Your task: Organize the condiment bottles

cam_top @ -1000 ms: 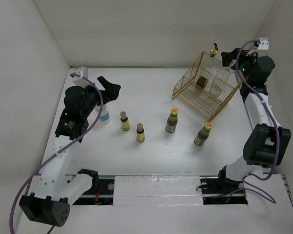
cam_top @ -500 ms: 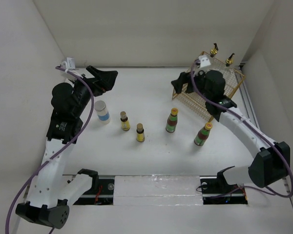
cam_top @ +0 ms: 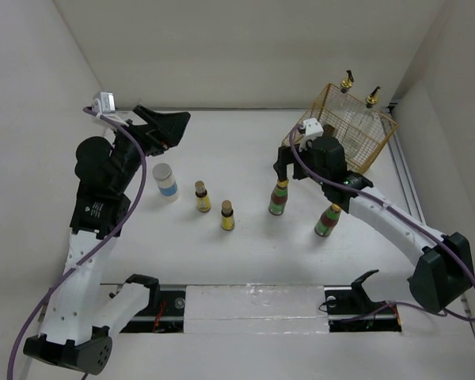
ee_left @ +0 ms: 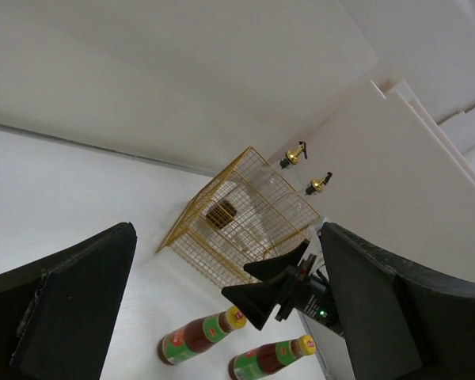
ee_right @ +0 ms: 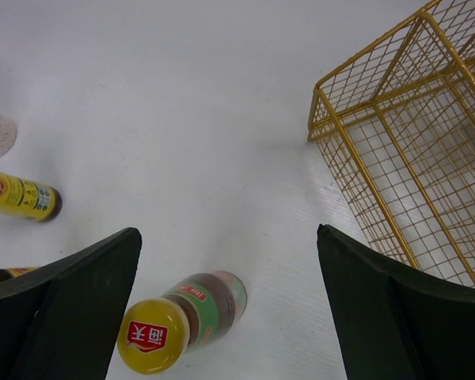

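Observation:
Next, my right gripper lowers its open fingers astride the bottle's yellow cap [cam_top: 282,183] [ee_right: 153,336], which is below my right gripper and to its left in the wrist view.
Two green-red-labelled, yellow-capped bottles [cam_top: 279,198] [cam_top: 328,219] stand on the white table. My right gripper [cam_top: 285,168] is open and empty, hovering just above the left one, which shows below its fingers in the right wrist view [ee_right: 191,315]. Two small yellow brown-capped bottles [cam_top: 203,197] [cam_top: 227,215] and the white blue-banded bottle [cam_top: 165,181] stand further left. Two tall clear glass bottles with gold pourers [cam_top: 347,81] [cam_top: 372,96] stand in the gold wire basket [cam_top: 362,147]. My left gripper [cam_top: 174,128] is open and empty, raised beyond the white bottle.
The basket stands at the far right corner, its open side facing up; it also shows in the right wrist view [ee_right: 404,150] and the left wrist view [ee_left: 237,226]. White walls close in the table on the left, back and right.
My right arm has swung from the basket's far right side leftward and nearer, to above the left green-red bottle. My left arm has risen and moved back from the white bottle.

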`<state>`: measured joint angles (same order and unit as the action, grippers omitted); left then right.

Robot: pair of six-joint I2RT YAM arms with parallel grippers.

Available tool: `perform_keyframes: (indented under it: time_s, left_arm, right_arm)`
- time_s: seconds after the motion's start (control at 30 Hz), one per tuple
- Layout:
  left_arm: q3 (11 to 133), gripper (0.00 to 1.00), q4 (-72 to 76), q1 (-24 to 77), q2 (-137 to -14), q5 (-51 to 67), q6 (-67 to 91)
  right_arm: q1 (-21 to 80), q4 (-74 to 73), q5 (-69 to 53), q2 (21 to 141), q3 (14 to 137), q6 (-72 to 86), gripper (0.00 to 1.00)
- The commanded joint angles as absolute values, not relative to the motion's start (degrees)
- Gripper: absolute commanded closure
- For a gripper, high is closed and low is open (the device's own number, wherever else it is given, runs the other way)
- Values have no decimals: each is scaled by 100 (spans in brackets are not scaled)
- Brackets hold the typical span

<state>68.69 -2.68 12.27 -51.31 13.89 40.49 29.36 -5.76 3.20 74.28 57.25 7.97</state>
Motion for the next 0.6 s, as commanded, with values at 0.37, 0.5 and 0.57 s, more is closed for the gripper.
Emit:
perform_keyframes:
  time_s: [0.37, 0.5, 0.57]
  left_arm:
    - [5801, 0, 114, 1230, -4597, 1064, 3692]
    - [5591, 0, -96, 1230, -4597, 923, 3481]
    - [5520, 0, -158, 1230, -4597, 792, 3402]
  right_arm:
    - [3366, -457, 176, 7023, 5405, 773, 11]
    - [3489, -527, 342, 6882, 5187, 826, 13]
    - [3489, -527, 343, 6882, 5107, 826, 13]
